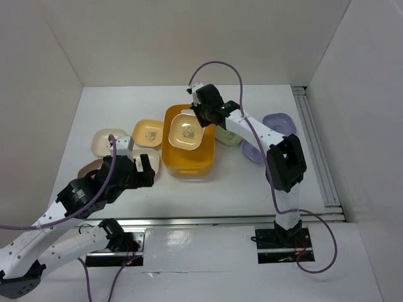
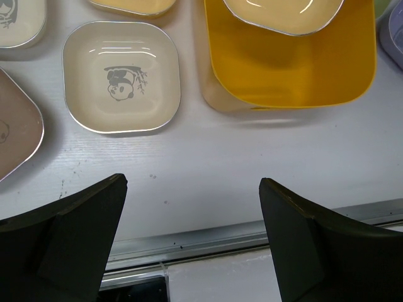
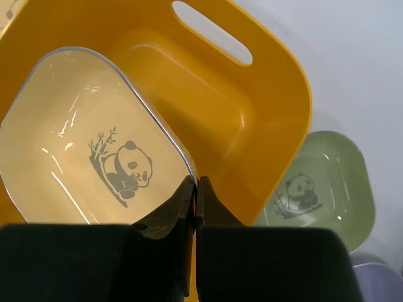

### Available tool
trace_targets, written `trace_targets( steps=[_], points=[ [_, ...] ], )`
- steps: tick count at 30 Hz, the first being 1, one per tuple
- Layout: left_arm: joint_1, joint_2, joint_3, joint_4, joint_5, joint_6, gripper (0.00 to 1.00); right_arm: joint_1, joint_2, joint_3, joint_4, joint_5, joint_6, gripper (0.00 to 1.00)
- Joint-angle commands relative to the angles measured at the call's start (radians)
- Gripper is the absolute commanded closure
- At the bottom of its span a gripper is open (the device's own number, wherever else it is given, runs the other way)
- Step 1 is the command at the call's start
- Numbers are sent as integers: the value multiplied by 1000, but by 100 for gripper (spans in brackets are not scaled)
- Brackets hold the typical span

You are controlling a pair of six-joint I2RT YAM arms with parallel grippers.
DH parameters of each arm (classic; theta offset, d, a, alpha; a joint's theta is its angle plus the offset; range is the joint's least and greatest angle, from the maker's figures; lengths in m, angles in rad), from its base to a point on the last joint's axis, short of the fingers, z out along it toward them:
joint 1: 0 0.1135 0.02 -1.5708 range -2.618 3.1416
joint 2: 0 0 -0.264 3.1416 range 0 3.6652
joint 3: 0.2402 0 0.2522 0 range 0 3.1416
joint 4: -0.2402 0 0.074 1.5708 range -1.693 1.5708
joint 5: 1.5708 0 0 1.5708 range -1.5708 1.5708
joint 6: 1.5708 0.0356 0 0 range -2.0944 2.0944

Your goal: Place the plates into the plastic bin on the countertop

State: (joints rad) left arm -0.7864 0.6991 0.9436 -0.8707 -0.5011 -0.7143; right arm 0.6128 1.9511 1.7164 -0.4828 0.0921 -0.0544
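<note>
My right gripper is holding the rim of the pale yellow panda plate [image 1: 187,131], which still hangs tilted above the bin's bare bottom. It will lower into the bin next and release the plate's rim.
My right gripper [image 1: 200,117] is shut on the rim of a pale yellow panda plate [image 1: 187,131] and holds it tilted over the yellow-orange plastic bin [image 1: 173,160]. In the right wrist view the gripper [image 3: 196,185] pinches the plate [image 3: 88,138] inside the bin [image 3: 271,107]. My left gripper [image 1: 146,171] is open and empty, above the countertop left of the bin. In the left wrist view the gripper [image 2: 192,189] hangs near a cream panda plate [image 2: 121,77], with the bin [image 2: 289,69] to the upper right.
Left of the bin lie two cream plates [image 1: 108,141], a yellow plate [image 1: 148,132] and a tan plate [image 1: 88,170]. Right of it lie a green plate [image 1: 228,136] and two lavender plates [image 1: 280,123]. A metal rail [image 1: 318,151] runs along the right wall.
</note>
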Motion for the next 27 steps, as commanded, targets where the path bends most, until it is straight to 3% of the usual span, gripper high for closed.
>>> trace_targets(
  steps=[1,8,10,11,13,15,16,19,20,22,27],
  points=[
    [6,-10,1,19,-1,-5,0,8,52,89,-20,-12,-91,100],
    [6,-10,1,29,9,4,0,8,132,149,-30,-14,-116,100],
    [6,-10,1,29,9,4,0,8,143,149,-8,-26,-116,95],
    [6,-19,1,29,9,4,0,8,143,149,1,-37,-116,91],
    [6,-20,1,29,9,4,0,8,152,164,10,-37,-116,61],
    [6,-20,1,29,9,4,0,18,152,207,10,-48,-125,52],
    [6,-20,1,29,9,4,0,18,152,218,10,-48,-125,36],
    [6,-20,1,29,9,4,0,39,106,242,19,-74,-114,22],
    [6,-29,1,29,9,4,0,39,89,255,19,-63,-114,5],
    [6,-29,1,29,9,4,0,51,19,255,29,-9,-85,0],
    [6,-29,1,29,9,4,0,7,-200,-4,113,222,74,0]
  ],
)
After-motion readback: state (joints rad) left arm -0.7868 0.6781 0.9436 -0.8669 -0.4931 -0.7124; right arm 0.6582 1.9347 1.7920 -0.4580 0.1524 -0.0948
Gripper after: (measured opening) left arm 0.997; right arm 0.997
